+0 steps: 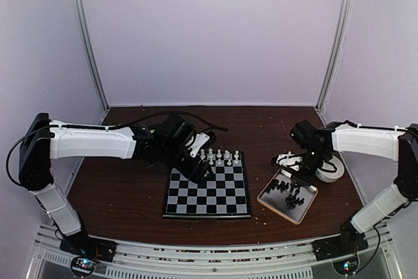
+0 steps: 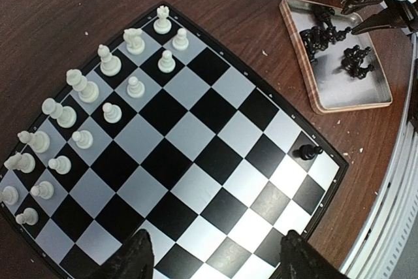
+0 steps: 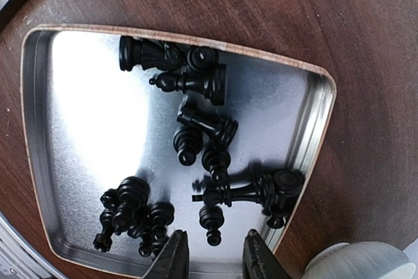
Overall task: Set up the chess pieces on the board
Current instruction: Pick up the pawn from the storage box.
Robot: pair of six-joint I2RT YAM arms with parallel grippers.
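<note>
My right gripper is open and the next pawn's head (image 3: 218,174) points toward my open fingers, so next I will lower my right gripper toward the board's side of the tray (image 3: 78,135), past the nearest pawn and onto that head.
The board (image 1: 209,194) lies mid-table; it fills the left wrist view (image 2: 189,161). White chess pieces (image 2: 85,115) stand in two rows along its far edge (image 1: 219,157). One black piece (image 2: 307,153) lies on an edge square next to a corner. The other black pieces (image 3: 196,135) lie loose in a metal tray (image 3: 78,135), also seen from above (image 1: 287,194). My left gripper (image 2: 212,256) is open and empty above the board's far-left part (image 1: 196,168). My right gripper (image 3: 215,256) is open and empty just above the tray, a small black pawn (image 3: 211,222) lying just ahead of its fingertips.
A white bowl (image 1: 330,169) sits right of the tray, its edge showing in the right wrist view (image 3: 359,262). Crumbs dot the brown table (image 1: 117,194).
</note>
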